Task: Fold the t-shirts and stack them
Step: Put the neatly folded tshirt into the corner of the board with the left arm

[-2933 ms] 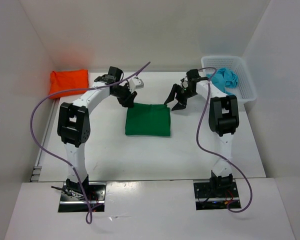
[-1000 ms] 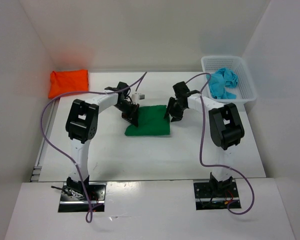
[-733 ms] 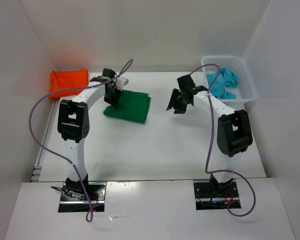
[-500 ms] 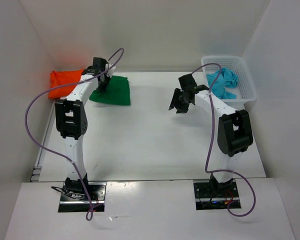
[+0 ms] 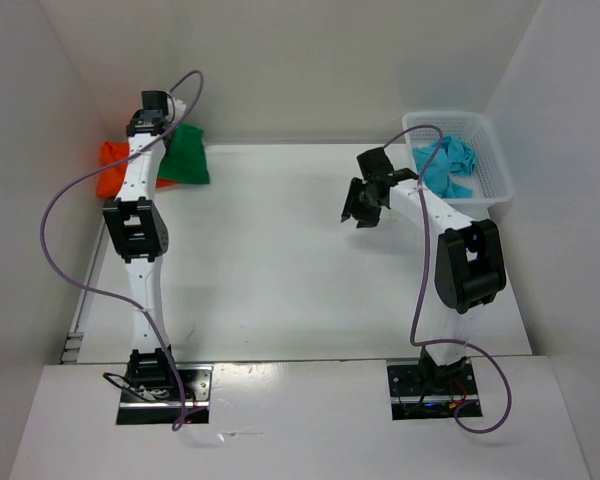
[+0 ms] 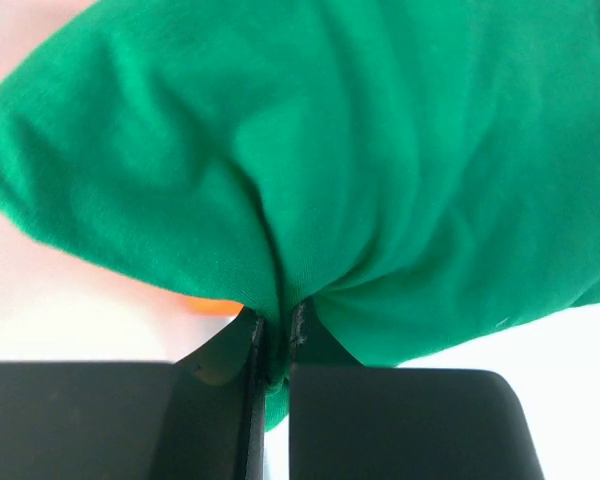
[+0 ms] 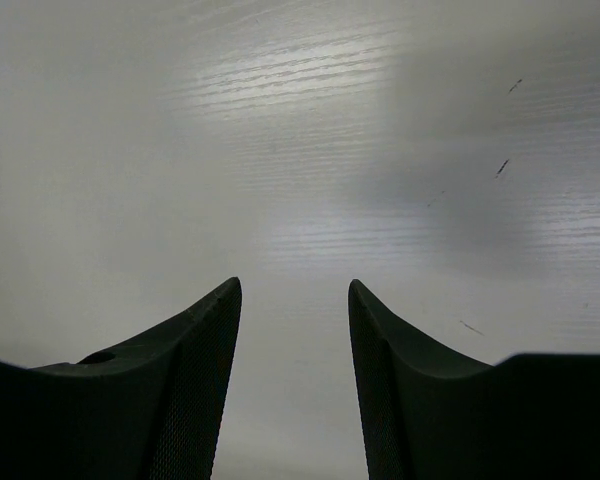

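Observation:
My left gripper is going to shift the green t-shirt's edge to the left in the top view next, farther over the orange t-shirt [image 5: 114,168] [image 6: 214,306], because orange cloth still lies uncovered.
The folded dark green t-shirt [image 5: 185,158] hangs at the back left, partly over the folded orange t-shirt [image 5: 112,168]. My left gripper [image 5: 165,128] is shut on the green t-shirt's edge; in the left wrist view the green cloth [image 6: 360,170] fills the frame, pinched at the left gripper [image 6: 275,330], with a sliver of orange [image 6: 212,306] below it. The turquoise t-shirt [image 5: 448,165] lies crumpled in the white basket [image 5: 490,175]. My right gripper [image 5: 362,208] hovers open over bare table; the right gripper [image 7: 294,290] holds nothing.
White walls close in the table on the left, back and right. The basket stands at the back right corner. Purple cables loop from both arms. The white tabletop [image 5: 290,260] spans the middle.
My left gripper has carried the green t-shirt from the table's middle to the back left, over the orange one. The right gripper moved away from it, right and up a little.

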### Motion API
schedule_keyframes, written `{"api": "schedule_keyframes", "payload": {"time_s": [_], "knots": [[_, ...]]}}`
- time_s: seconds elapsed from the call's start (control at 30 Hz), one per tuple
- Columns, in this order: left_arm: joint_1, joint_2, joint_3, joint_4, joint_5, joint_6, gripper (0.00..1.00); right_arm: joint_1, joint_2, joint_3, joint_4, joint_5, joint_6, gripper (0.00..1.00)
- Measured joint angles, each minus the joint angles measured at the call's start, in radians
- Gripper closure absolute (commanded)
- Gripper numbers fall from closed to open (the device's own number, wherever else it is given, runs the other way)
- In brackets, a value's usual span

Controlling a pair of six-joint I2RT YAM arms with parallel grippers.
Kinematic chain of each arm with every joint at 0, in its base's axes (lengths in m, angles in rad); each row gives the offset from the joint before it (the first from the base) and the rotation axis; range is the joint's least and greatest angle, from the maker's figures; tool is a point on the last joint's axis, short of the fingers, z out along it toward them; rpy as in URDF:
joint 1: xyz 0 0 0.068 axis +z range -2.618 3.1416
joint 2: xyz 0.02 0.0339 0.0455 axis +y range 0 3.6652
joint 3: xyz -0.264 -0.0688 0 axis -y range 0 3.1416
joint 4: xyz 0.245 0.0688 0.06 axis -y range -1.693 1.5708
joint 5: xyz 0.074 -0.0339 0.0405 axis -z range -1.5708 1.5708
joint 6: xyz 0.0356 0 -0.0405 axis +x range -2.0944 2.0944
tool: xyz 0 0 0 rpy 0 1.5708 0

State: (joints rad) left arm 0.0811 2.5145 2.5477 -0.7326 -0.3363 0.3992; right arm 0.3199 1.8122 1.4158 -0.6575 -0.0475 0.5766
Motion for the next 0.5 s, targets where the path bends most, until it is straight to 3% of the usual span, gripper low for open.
{"api": "schedule_keyframes", "payload": {"time_s": [0.3, 0.33, 0.37, 0.4, 0.5], "knots": [[0.162, -0.003, -0.046, -0.014, 0.004, 0.034, 0.98, 0.000, 0.000, 0.024, -0.037, 0.028, -0.026, 0.45], [0.169, -0.003, -0.053, -0.014, 0.004, 0.043, 0.91, 0.000, 0.000, 0.030, -0.040, 0.030, -0.029, 0.43], [0.173, -0.002, -0.056, -0.014, 0.003, 0.051, 0.78, 0.000, 0.000, 0.037, -0.043, 0.031, -0.035, 0.43], [0.175, 0.000, -0.056, -0.013, 0.000, 0.064, 0.38, 0.000, 0.000, 0.045, -0.048, 0.033, -0.042, 0.40], [0.175, 0.024, -0.022, -0.013, -0.030, 0.077, 0.07, 0.000, 0.000, 0.065, -0.061, 0.034, -0.055, 0.35]]}}
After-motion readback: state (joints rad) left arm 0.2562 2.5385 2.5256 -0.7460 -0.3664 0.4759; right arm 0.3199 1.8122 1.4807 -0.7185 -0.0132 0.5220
